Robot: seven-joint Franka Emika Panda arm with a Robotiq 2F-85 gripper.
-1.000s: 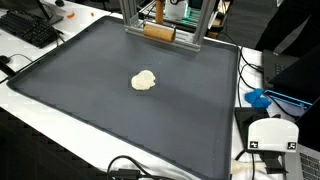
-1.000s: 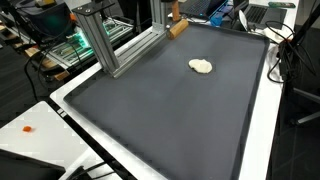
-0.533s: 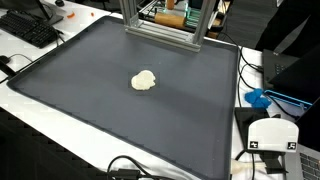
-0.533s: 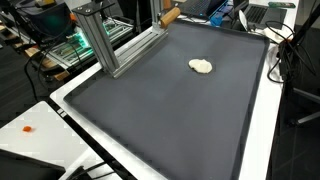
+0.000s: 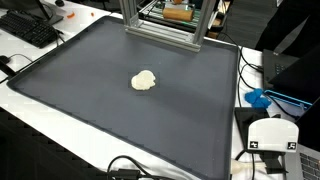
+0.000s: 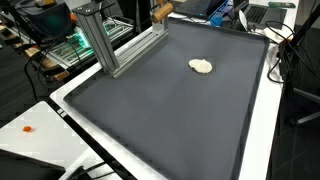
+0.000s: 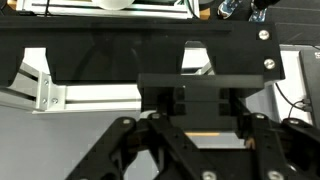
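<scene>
The cylinder still hangs close behind the frame, so it moves away from the mat next, toward the silver rails beyond the black plate, for release.
A brown wooden cylinder [image 5: 178, 12] hangs in the air behind the aluminium frame [image 5: 160, 30] at the far end of the dark mat [image 5: 90, 90]; it also shows near the frame's top [image 6: 160, 11]. The arm itself is hidden in both exterior views. In the wrist view my gripper [image 7: 200, 100] fills the picture, its black fingers shut on the cylinder, with a thin orange-brown strip of the cylinder [image 7: 190, 106] showing between them. A cream lump [image 5: 144, 80] lies alone near the middle of the mat, far from the gripper, and shows again as the cream lump [image 6: 202, 66].
The aluminium frame [image 6: 110, 45] stands along the mat's far edge. A keyboard [image 5: 30, 30] lies beside the mat. A white device [image 5: 272, 135], a blue object [image 5: 258, 98] and cables sit off the mat's other side.
The wooden cylinder has risen from just in front of the frame and moved back behind it. The cream lump has not moved.
</scene>
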